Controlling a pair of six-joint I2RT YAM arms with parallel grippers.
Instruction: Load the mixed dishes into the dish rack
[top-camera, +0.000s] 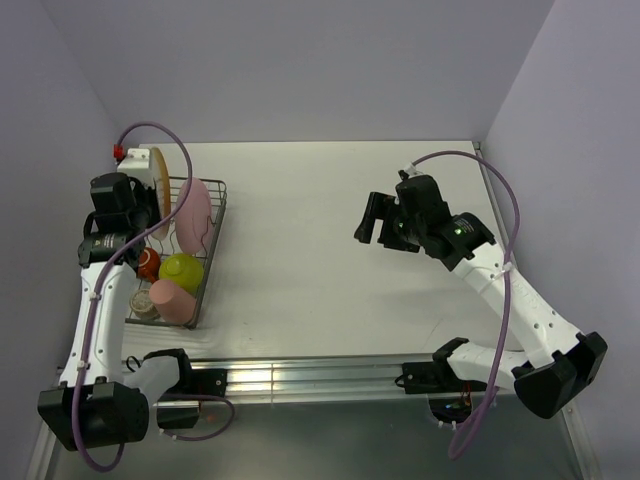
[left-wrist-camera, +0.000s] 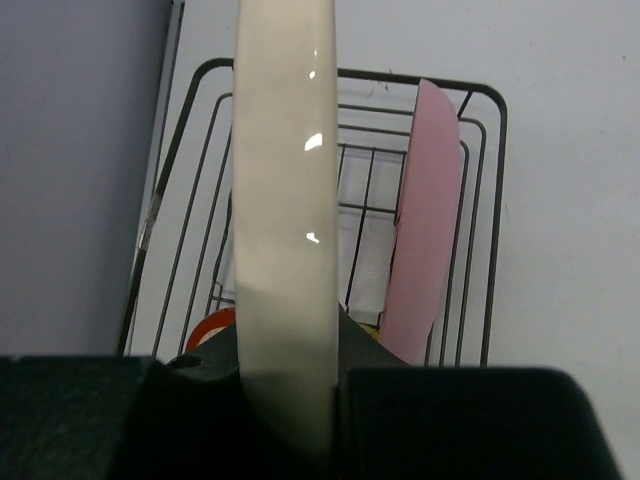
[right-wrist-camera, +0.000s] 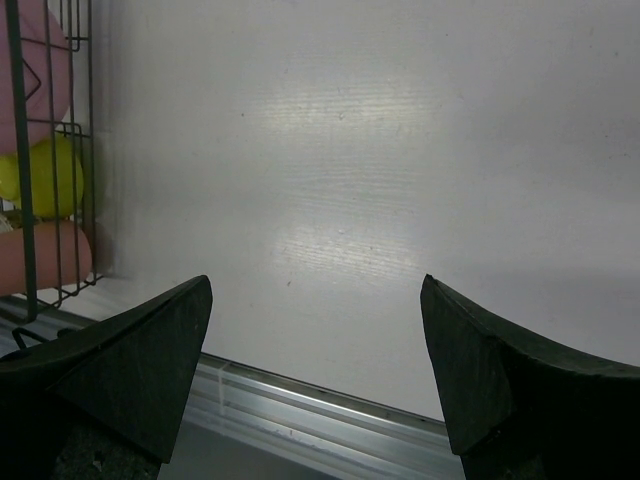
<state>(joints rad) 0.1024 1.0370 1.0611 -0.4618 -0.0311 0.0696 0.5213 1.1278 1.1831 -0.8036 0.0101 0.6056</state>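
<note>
My left gripper lowers the cream-and-orange plate (top-camera: 158, 178) on edge into the open slots beside the pink plate next. It then releases the plate, since that rack part stands empty.
The dark wire dish rack (top-camera: 216, 232) stands at the table's left. In it are the pink plate (top-camera: 192, 213) upright on edge, the lime-green bowl (top-camera: 182, 271), the dark red-orange mug (top-camera: 148, 263), the salmon-pink cup (top-camera: 173, 301) and the small grey-tan cup (top-camera: 142, 308). My left gripper (top-camera: 135, 195) is shut on the cream-and-orange plate (top-camera: 158, 178), holding it on edge above the rack's far end. In the left wrist view the plate's cream rim (left-wrist-camera: 285, 200) fills the middle, with the pink plate (left-wrist-camera: 420, 220) and the rack (left-wrist-camera: 488, 200) beyond. My right gripper (top-camera: 378, 228) is open and empty over bare table.
A metal rail (top-camera: 300, 378) runs along the table's near edge. Walls close in on the left and at the back. In the right wrist view the rack's corner (right-wrist-camera: 50, 150) with the green bowl (right-wrist-camera: 45, 175) shows at far left.
</note>
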